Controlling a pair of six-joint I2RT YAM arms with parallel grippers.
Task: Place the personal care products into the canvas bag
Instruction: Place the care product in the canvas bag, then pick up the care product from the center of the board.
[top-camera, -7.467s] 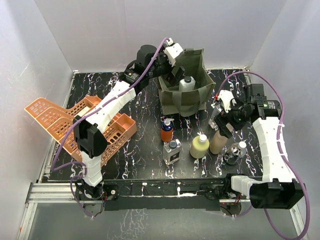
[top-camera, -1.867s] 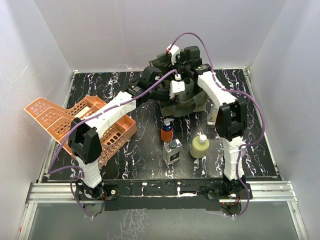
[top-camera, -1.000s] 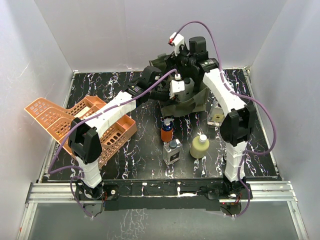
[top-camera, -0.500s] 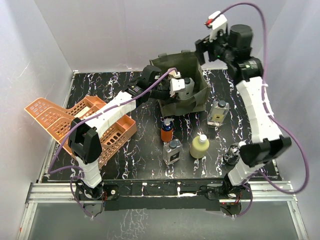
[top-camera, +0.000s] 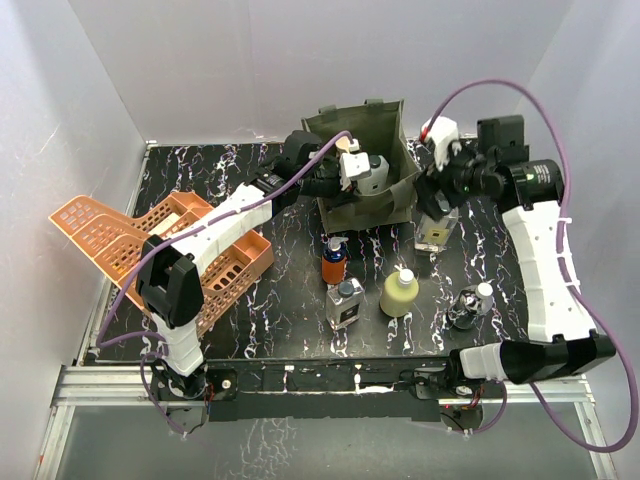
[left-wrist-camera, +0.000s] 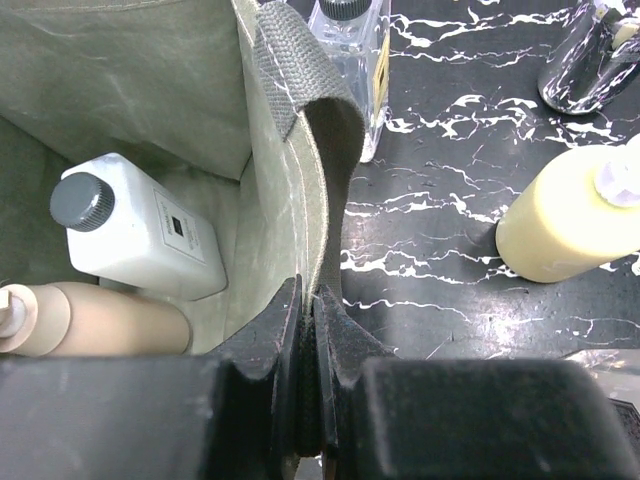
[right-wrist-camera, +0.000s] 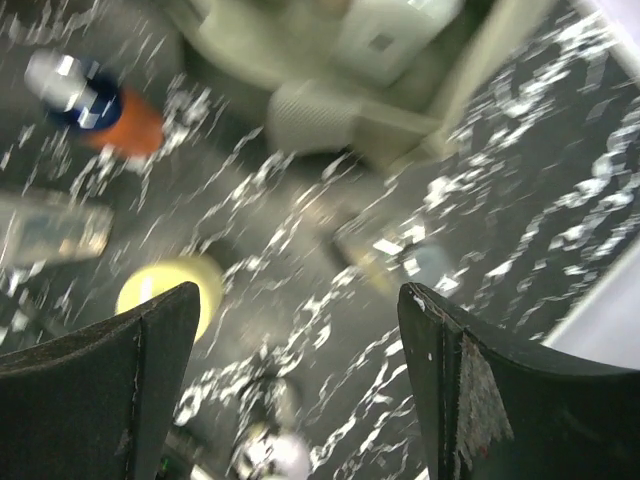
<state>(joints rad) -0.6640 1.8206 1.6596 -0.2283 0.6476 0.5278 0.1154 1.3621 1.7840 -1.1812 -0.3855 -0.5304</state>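
The yellow-green pump stands upright with its white head (top-camera: 405, 275) on top, so the robot's open right gripper will move back and down to close around that head.
The olive canvas bag (top-camera: 385, 130) stands at the back centre. My left gripper (top-camera: 338, 188) is shut on its wall (left-wrist-camera: 300, 200), holding the rim. A white bottle (left-wrist-camera: 140, 235) and a tan bottle (left-wrist-camera: 100, 320) lie inside. My right gripper (top-camera: 431, 200) hangs open and empty, right of the bag, above the clear black-capped bottle (top-camera: 433, 228). On the table stand the orange blue-topped bottle (top-camera: 333, 262), the square clear bottle (top-camera: 345, 303), the yellow-green pump (top-camera: 399, 292) and the dark round bottle (top-camera: 470, 308). The right wrist view is blurred; the gripper (right-wrist-camera: 300, 350) is wide open there.
Two orange lattice baskets (top-camera: 150, 250) sit at the left, partly under the left arm. White walls close in the back and both sides. The black marbled table top (top-camera: 280, 310) shows between the bottles and the near edge.
The right arm has left the bag's mouth, swung up and right, and now hangs high over the clear bottle, still open. The left gripper has closed on the bag.
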